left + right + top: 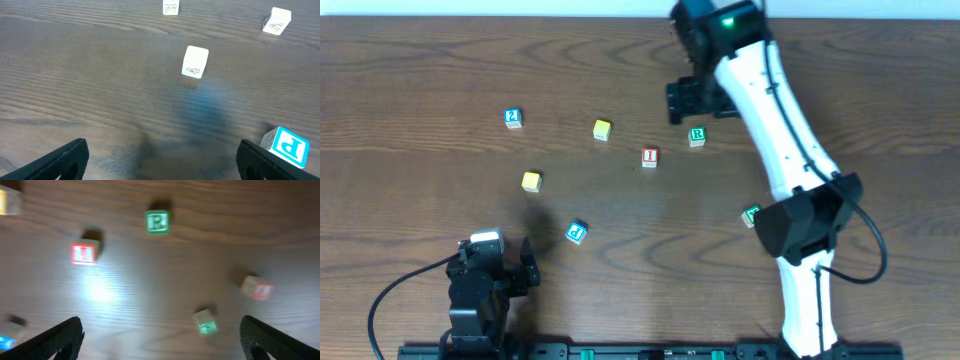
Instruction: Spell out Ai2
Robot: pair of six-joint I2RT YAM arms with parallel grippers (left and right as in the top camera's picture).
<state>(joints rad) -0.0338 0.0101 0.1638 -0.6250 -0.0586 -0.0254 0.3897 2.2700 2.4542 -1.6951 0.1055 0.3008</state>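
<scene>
Since the pale red-faced block (257,288) lies below my right gripper and to its right in the wrist view, I will lower the open fingers that way onto it.
Letter blocks lie scattered on the wooden table. A yellow block with an "A" face (531,181) (195,62) lies ahead of my left gripper (495,262) (160,162), which is open and empty near the front edge. A second yellow "A" block (602,129) (276,21) lies farther back. The blue "2" block (513,118) (171,7) is at the back left. The red "I" block (650,157) (84,253) is mid-table. My right gripper (685,103) (165,345) is open and empty, held high over the back of the table near the green "R" block (697,137) (157,222).
A blue "P" block (577,233) (285,146) lies just right of my left gripper. A green block (751,216) (205,321) sits partly under the right arm. A pale block with a red face (257,288) shows only in the blurred right wrist view.
</scene>
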